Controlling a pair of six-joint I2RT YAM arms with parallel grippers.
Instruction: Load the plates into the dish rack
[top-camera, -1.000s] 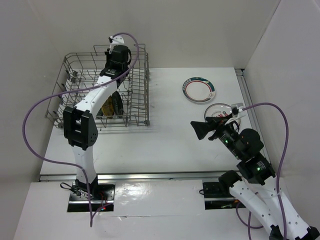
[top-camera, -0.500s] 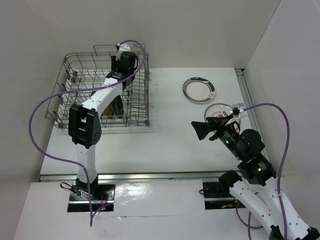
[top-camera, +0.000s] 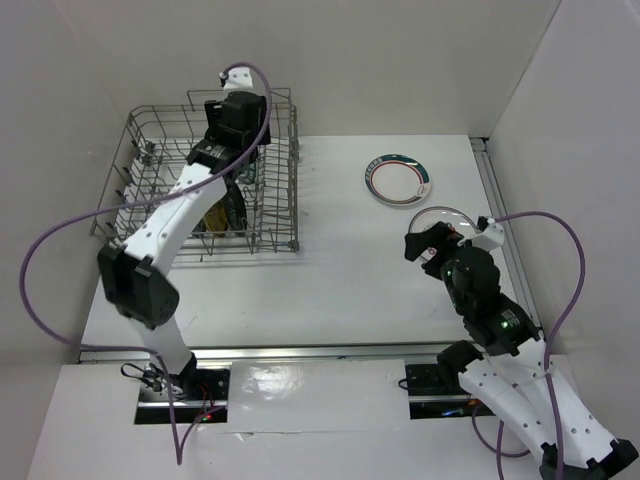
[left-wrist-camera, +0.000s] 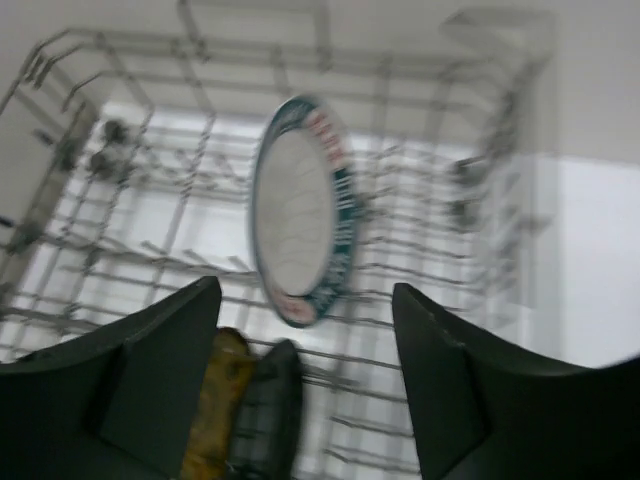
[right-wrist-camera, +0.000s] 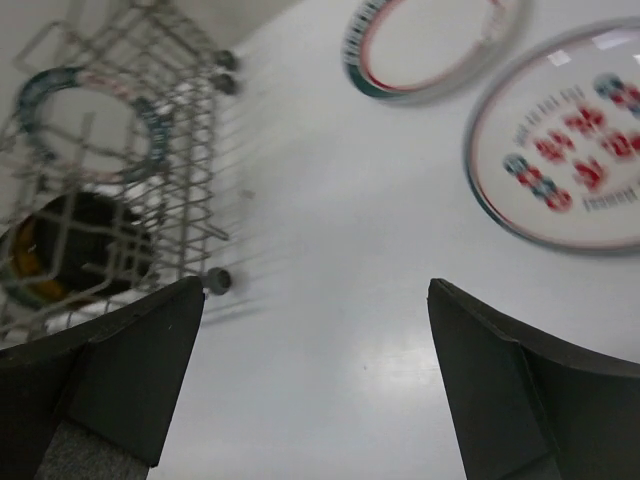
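The red-patterned plate's near rim (right-wrist-camera: 578, 246) is below my fingers, toward the right in the wrist view, so my right gripper will turn and go down onto it next.
The dish rack (top-camera: 160, 190) stands at the back left. Four plates stand on edge in it: one teal patterned (left-wrist-camera: 300, 210), one yellow patterned (left-wrist-camera: 222, 395) and two dark (left-wrist-camera: 268, 405). My left gripper (left-wrist-camera: 305, 385) hovers above the rack (left-wrist-camera: 120, 250), open and apart from the teal plate. On the table lie a white plate with a green and red rim (top-camera: 398, 180) and a red-patterned plate (top-camera: 445, 214), seen too in the right wrist view (right-wrist-camera: 575, 150). My right gripper (top-camera: 428, 243) hangs open and empty just in front of the red-patterned plate.
White walls close the table in on the left, back and right. Bare tabletop (top-camera: 330, 250) lies between the rack and the two flat plates. The left arm's purple cable (top-camera: 60, 230) loops out over the rack's left side.
My left gripper has opened and let go of the teal plate, which now stands in the rack. The right gripper has swung right and tipped down toward the red-patterned plate.
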